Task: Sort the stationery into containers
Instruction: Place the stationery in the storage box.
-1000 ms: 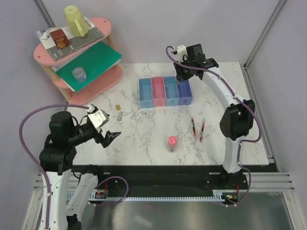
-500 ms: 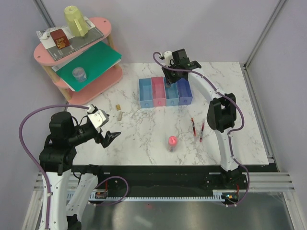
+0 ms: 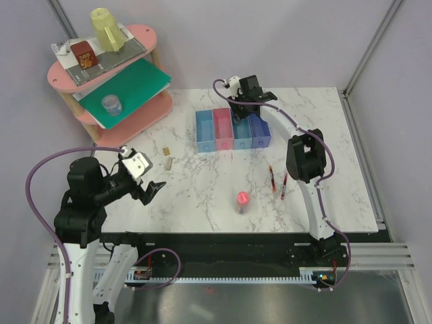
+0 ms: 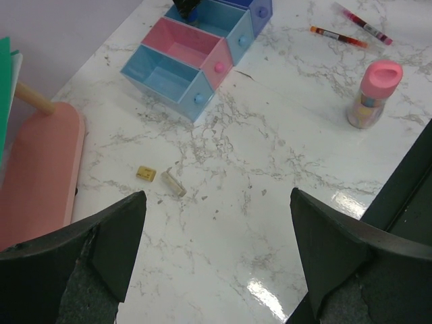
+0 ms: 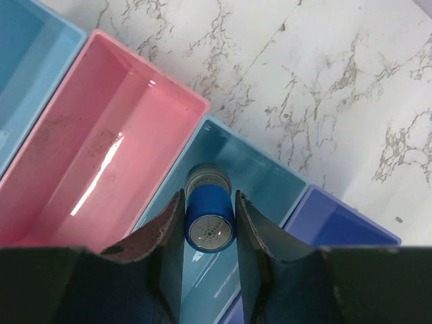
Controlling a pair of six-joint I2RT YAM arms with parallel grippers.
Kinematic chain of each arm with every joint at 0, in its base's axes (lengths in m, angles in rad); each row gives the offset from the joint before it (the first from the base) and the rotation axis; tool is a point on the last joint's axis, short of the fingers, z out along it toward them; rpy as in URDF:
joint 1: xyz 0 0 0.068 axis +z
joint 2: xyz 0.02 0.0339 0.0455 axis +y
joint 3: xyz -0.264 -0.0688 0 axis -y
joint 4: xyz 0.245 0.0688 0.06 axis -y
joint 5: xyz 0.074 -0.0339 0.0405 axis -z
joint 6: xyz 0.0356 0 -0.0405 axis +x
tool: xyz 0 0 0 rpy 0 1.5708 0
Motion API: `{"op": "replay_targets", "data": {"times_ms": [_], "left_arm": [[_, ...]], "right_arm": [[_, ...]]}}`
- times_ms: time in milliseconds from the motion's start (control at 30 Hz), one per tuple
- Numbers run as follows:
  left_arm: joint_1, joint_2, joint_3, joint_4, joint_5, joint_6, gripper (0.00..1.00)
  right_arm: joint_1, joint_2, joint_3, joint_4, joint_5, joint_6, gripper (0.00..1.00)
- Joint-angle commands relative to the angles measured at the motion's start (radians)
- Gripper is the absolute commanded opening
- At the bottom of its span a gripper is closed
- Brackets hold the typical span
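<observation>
The blue-capped bottle (image 5: pixel 210 216) is already between the sides of the light blue bin. My right gripper will lower it outward next, toward the far end of the light blue bin.
My right gripper (image 5: pixel 209 217) is shut on the blue-capped small bottle (image 5: pixel 210 216) and holds it inside the third bin, the light blue one (image 5: pixel 270 177). In the top view that gripper (image 3: pixel 241 104) is over the row of four bins (image 3: pixel 233 129). Two red pens (image 3: pixel 271 179) (image 3: pixel 284 183) and the pink-capped tube (image 3: pixel 241 201) are on the table in front of the bins. Two tan blocks (image 4: pixel 146 173) (image 4: pixel 173 184) lie ahead of my open, empty left gripper (image 4: pixel 216 243), which hovers at the near left (image 3: pixel 145 181).
A pink shelf unit (image 3: pixel 101 74) at the back left carries a yellow cup (image 3: pixel 106 28), a brown box (image 3: pixel 84 54) and a clear blue-lidded jar (image 3: pixel 111 104). The pink bin (image 5: pixel 101 155) is next to the bottle's bin.
My right gripper moved left along the bins, from above the purple-blue bin to the third bin. The left gripper shifted slightly.
</observation>
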Motion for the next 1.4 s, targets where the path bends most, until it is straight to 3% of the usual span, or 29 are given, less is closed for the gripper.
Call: {"op": "replay_targets", "data": {"times_ms": [0, 300, 500, 733, 1067, 1367], "left_arm": [[0.003, 0.01, -0.003, 0.083, -0.107, 0.009, 0.94], [0.003, 0.073, -0.069, 0.264, -0.283, -0.04, 0.95], [0.003, 0.119, -0.089, 0.33, -0.346, -0.046, 0.96], [0.003, 0.171, -0.124, 0.461, -0.488, -0.047, 0.96], [0.003, 0.263, -0.047, 0.485, -0.634, -0.083, 0.95], [0.003, 0.292, 0.011, 0.46, -0.743, -0.103, 0.94]], "right_arm": [[-0.001, 0.007, 0.021, 0.097, 0.039, -0.02, 0.09], [-0.001, 0.028, 0.021, 0.136, 0.079, -0.054, 0.14], [-0.003, 0.033, 0.014, 0.14, 0.092, -0.057, 0.31], [-0.003, 0.002, -0.034, 0.159, 0.093, -0.063, 0.36], [-0.001, -0.03, -0.046, 0.163, 0.129, -0.057, 0.56], [-0.003, -0.174, -0.104, 0.174, 0.138, -0.005, 0.62]]}}
